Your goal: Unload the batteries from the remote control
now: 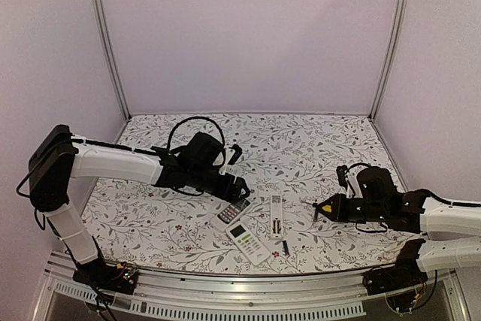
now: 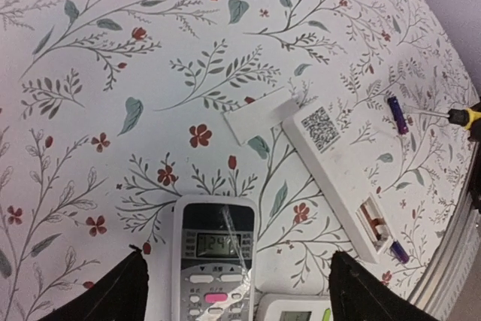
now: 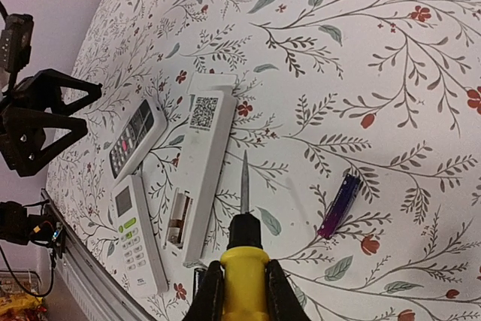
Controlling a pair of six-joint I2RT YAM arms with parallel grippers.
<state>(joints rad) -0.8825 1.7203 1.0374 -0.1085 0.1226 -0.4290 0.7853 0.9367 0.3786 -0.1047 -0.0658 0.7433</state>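
The screwdriver in my right gripper goes down next toward the open cloth (image 1: 297, 216) (image 3: 280, 192) between the white remote and the purple battery, where there's clear room to lay it down.
A white remote (image 2: 342, 178) lies face down, QR label up, with its battery compartment (image 2: 373, 225) open and a red-orange battery inside. Its cover (image 2: 259, 114) lies beside it. One dark purple battery (image 3: 340, 206) lies loose on the cloth to the right of the remote (image 3: 199, 171). Another dark battery (image 2: 400, 252) lies at the remote's open end. My right gripper (image 3: 243, 291) is shut on a yellow-handled screwdriver (image 3: 244, 261), whose tip points between the remote and the purple battery. My left gripper (image 2: 237, 291) is open and empty above a grey remote (image 2: 214, 261).
A white remote with green buttons (image 1: 252, 242) lies near the front edge, next to the grey remote (image 1: 233, 210). The metal rail (image 1: 248, 291) runs along the table's front. Walls close in the sides and the back.
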